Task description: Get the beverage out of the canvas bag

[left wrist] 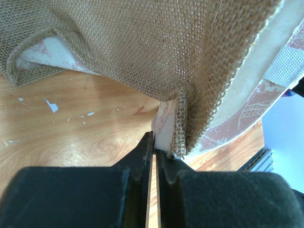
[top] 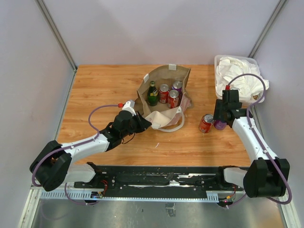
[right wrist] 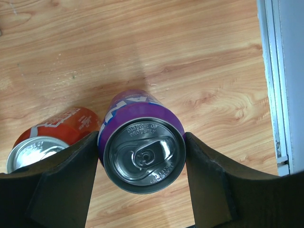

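Note:
My right gripper should bring the upright purple can down onto the wood (top: 220,127) beside the red can and let go of it there, because the wood below my gripper is clear.
The canvas bag (top: 164,80) lies open in the middle of the table, with a green bottle (top: 152,93), two red cans (top: 164,93) and a purple can (top: 177,86) inside. My left gripper (top: 145,122) is shut on the bag's near rim; in the left wrist view the burlap edge (left wrist: 180,128) and its white lining sit pinched at the gripper (left wrist: 155,142) tips. To the right of the bag, my right gripper (top: 219,119) is shut on an upright purple can (right wrist: 142,142), one finger against each side. A red can (top: 205,123) stands just left of it on the wood.
A clear bin of white cloths (top: 237,76) stands at the back right corner, just behind the right arm. The table's right edge and wall (right wrist: 280,80) run close beside the purple can. The bag's white handle (top: 175,124) loops onto the table near the left gripper.

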Controlling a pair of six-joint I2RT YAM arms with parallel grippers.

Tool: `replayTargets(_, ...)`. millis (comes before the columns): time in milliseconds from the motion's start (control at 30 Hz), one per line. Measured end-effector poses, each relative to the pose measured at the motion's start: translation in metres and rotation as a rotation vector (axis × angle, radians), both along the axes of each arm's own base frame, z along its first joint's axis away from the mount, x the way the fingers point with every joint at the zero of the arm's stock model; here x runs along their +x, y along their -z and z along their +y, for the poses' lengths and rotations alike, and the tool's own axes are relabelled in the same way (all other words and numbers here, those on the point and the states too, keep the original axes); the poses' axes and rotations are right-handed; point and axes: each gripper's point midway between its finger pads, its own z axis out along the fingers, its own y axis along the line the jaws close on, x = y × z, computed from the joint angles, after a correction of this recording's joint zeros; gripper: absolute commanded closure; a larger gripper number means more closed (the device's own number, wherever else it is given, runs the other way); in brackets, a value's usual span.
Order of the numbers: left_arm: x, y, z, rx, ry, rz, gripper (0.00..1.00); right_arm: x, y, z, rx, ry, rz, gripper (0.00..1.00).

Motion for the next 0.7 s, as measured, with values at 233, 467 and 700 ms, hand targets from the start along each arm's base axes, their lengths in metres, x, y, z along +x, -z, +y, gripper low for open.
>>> replayTargets(233,0.0,0.0,0.0,0.0,0.0,0.0,0.92,0.004,0.012,-0.009,-0.012,0.033,0.031,0.99)
replayTargets(467,0.0,0.0,0.0,0.0,0.0,0.0,0.92,0.005,0.022,-0.016,0.0,0.068,0.058,0.83)
replayTargets(700,0.0,0.0,0.0,0.0,0.0,0.0,0.92,0.004,0.031,-0.014,0.01,0.071,0.08,0.35)
